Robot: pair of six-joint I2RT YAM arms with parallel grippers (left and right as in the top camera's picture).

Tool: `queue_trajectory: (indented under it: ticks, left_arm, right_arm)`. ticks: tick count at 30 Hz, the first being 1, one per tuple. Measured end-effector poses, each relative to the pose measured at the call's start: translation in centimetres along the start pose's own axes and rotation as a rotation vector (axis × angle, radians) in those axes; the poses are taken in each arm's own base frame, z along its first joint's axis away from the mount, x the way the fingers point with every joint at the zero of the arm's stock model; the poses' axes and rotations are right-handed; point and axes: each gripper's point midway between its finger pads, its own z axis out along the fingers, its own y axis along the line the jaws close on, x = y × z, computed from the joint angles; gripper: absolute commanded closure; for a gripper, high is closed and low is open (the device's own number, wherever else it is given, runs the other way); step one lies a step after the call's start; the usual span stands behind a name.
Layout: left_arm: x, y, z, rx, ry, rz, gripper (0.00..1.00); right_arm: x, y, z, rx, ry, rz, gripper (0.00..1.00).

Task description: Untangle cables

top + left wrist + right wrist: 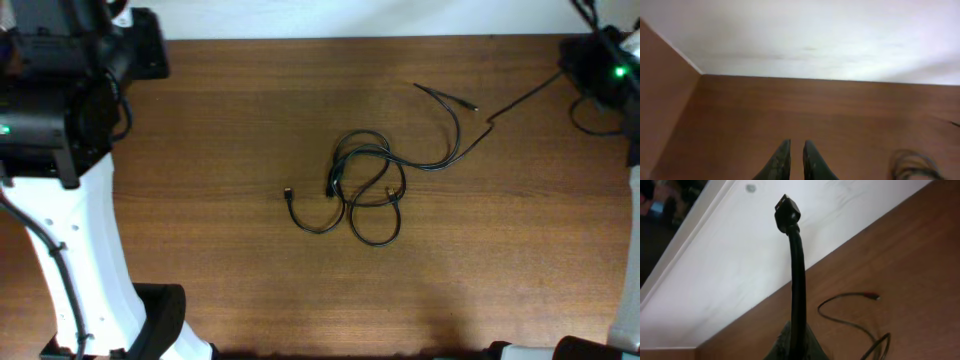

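Observation:
The cord runs into the bundle [912, 165], so my right gripper next needs to pull it away, then move down and back to bare tabletop and release it.
The cables [365, 178] lie knotted in a small bundle of black loops at the middle of the wooden table [220, 150]. One cord [520, 98] runs from the bundle up to my right gripper at the far right corner. In the right wrist view my right gripper [797, 330] is shut on that cord [798, 275], and its plug end [786, 212] stands up above the fingers. Another loose cord [840, 316] curls on the table beyond. My left gripper [796, 146] is shut and empty, far left of the bundle [912, 165].
The left arm's white base and black body [60, 130] fill the table's left side. The right arm [610, 70] sits at the far right corner. A white wall [800, 35] borders the table's far edge.

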Motion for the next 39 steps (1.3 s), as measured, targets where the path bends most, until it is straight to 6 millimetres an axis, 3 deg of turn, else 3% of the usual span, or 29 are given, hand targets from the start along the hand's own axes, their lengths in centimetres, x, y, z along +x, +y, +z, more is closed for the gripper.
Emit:
queue_trajectory:
  ticks: [2, 4, 5, 6, 7, 9, 11, 13, 15, 18, 21, 28, 35, 39]
  left_arm:
    - [1.4, -4.2, 1.3, 0.127, 0.068, 0.044, 0.69]
    - [5.4, -10.1, 6.3, 0.249, 0.256, 0.116, 0.23]
    - [7.0, -11.6, 8.4, 0.27, 0.325, 0.138, 0.08]
    - [9.1, -13.9, 11.3, 0.316, 0.402, 0.173, 0.07]
    - [10.9, -16.5, 13.0, 0.398, 0.452, 0.216, 0.05]
    - [12.7, -20.1, 13.2, 0.51, 0.493, 0.276, 0.05]
    - [13.8, -22.7, 11.5, 0.593, 0.51, 0.348, 0.04]
    - [15.4, -25.0, 11.1, 0.642, 0.536, 0.42, 0.03]
    - [18.5, -26.9, 13.4, 0.627, 0.608, 0.489, 0.02]
    - [23.9, -28.0, 18.4, 0.581, 0.735, 0.54, 0.0]
    - [27.8, -28.6, 22.3, 0.546, 0.802, 0.56, 0.0]
    - [29.9, -30.0, 25.0, 0.566, 0.801, 0.551, 0.03]
    - [27.5, -33.3, 26.6, 0.635, 0.592, 0.649, 0.01]
    - [27.5, -33.8, 26.9, 0.641, 0.572, 0.657, 0.01]
  right_arm:
    - [0.4, 0.4, 0.2, 0.002, 0.004, -0.027, 0.96]
    - [0.6, 0.4, 0.2, 0.006, 0.01, -0.058, 0.96]
    - [0.6, 0.3, 0.2, 0.009, 0.009, -0.071, 0.96]
    - [0.6, 0.3, 0.2, 0.01, 0.01, -0.088, 0.96]
    - [0.6, 0.3, 0.3, 0.011, 0.011, -0.102, 0.96]
    - [0.6, 0.3, 0.3, 0.01, 0.012, -0.115, 0.96]
    - [0.6, 0.3, 0.3, 0.011, 0.012, -0.132, 0.96]
    - [0.6, 0.3, 0.2, 0.01, 0.012, -0.138, 0.96]
    - [0.8, 0.2, 0.2, 0.014, 0.018, -0.15, 0.96]
    - [1.0, 0.0, 0.2, 0.019, 0.028, -0.161, 0.96]
    - [1.1, 0.0, 0.2, 0.02, 0.03, -0.178, 0.96]
    - [1.1, 0.0, 0.2, 0.022, 0.033, -0.185, 0.96]
    - [1.7, -0.4, 0.2, 0.035, 0.059, -0.194, 0.96]
    - [1.7, -0.5, 0.2, 0.035, 0.059, -0.197, 0.96]
